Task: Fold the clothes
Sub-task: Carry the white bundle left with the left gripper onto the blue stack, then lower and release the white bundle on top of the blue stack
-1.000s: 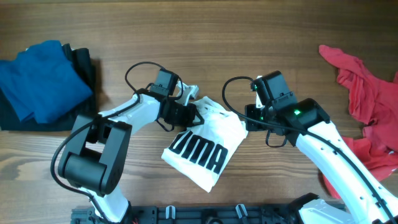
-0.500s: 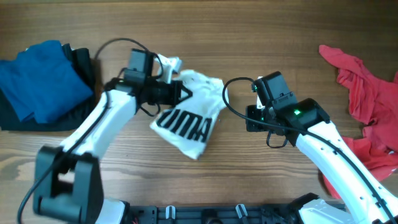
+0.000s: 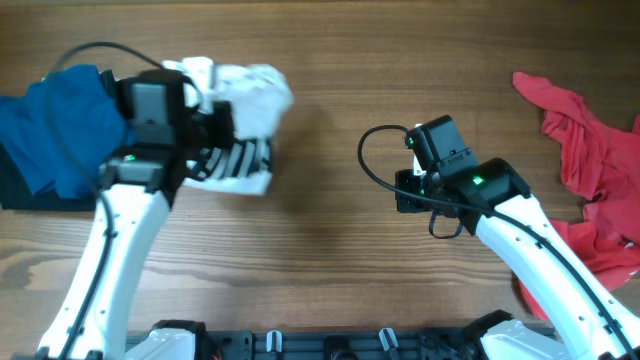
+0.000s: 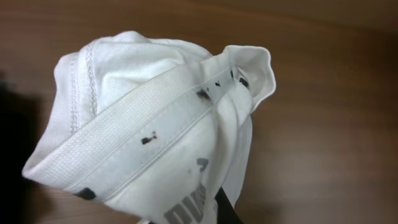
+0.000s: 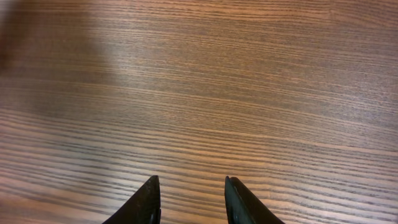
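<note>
I need to carry the white T-shirt (image 3: 250,110) with my left gripper over the blue garment (image 3: 60,125), lower it and let it go, because that garment is below and to the left in the overhead view.
The folded white T-shirt (image 3: 250,110) with its black striped print hangs bunched at the far left of the table, just right of the blue garment (image 3: 60,125). My left gripper (image 3: 226,128) is shut on it. In the left wrist view the white T-shirt (image 4: 149,118) fills the left and middle of the frame, collar band across it, and only one dark fingertip (image 4: 227,213) shows under the cloth. My right gripper (image 3: 398,192) hovers open over bare wood right of centre. Its fingertips (image 5: 149,202) have nothing between them in the right wrist view.
The blue garment lies on a black one (image 3: 135,105) at the left edge. Red clothes (image 3: 590,150) are heaped loosely along the right edge. The arm bases stand at the table's front edge.
My left arm has carried the white T-shirt from the table's centre up and to the left, next to the blue pile. The right arm has not moved.
</note>
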Controlling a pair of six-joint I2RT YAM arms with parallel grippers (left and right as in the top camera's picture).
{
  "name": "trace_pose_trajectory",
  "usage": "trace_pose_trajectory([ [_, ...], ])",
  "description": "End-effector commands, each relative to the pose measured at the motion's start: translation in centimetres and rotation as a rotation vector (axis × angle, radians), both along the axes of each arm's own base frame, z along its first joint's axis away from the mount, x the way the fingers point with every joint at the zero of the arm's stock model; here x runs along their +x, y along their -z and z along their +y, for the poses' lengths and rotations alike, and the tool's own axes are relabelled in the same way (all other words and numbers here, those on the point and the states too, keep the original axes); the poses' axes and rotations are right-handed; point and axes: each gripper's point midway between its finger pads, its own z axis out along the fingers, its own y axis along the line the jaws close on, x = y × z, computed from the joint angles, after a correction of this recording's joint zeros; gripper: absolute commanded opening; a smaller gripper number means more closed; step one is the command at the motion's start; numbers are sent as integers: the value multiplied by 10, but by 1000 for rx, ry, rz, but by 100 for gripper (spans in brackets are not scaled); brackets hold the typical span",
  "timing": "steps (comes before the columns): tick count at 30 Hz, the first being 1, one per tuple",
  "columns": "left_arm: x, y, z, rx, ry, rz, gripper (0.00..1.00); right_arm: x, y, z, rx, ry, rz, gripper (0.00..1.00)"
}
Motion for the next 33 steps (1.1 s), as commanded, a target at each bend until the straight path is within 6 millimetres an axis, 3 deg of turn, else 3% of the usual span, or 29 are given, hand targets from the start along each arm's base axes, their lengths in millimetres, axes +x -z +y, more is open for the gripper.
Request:
trace_pose_trajectory([
  [1,11,-47,75,79,-236,-123,4,4,-10,-2,-4,14,-35,34],
  [10,7,-70,199,109,-535,-221,4,3,-9,-2,-6,14,-29,35],
  [15,11,-59,246,119,-624,-233,4,3,-9,-2,-6,14,-29,35],
  [18,26,-36,268,103,-638,-223,4,3,-9,-2,-6,14,-29,35],
  [24,35,6,303,98,-689,-173,4,3,-9,-2,-6,14,-28,35],
  [33,27,25,348,107,-776,-177,7,4,-9,-2,-4,17,-30,35],
])
